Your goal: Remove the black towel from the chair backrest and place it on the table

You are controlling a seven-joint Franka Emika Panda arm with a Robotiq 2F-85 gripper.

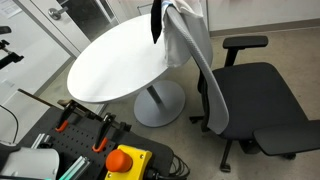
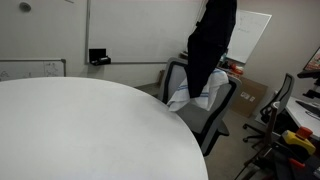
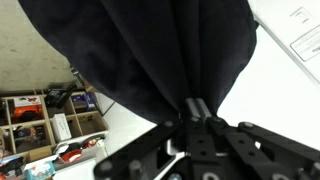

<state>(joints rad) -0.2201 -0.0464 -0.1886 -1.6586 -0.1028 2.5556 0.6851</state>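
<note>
My gripper carries the towel away from the chair backrest (image 1: 195, 45) next and lowers over the white table's middle to release it, because the tabletop there is clear.
My gripper (image 3: 197, 108) is shut on the black towel (image 3: 150, 50), which hangs from the fingertips in long folds and fills most of the wrist view. In both exterior views the towel (image 1: 157, 20) (image 2: 212, 45) hangs in the air above the chair, and the gripper is out of frame above. The light-grey chair backrest (image 1: 195, 45) stands beside the far edge of the round white table (image 1: 120, 60). The table (image 2: 90, 130) fills the foreground in an exterior view and shows in the wrist view (image 3: 275, 95). The towel's lower end hangs just over the chair (image 2: 205, 118).
A yellow box with a red stop button (image 1: 125, 160) and orange clamps sit at the near edge. A second office chair (image 2: 280, 100), a cardboard box (image 2: 245, 95) and a whiteboard (image 2: 250, 30) stand behind. Shelves with small items (image 3: 40, 120) are below.
</note>
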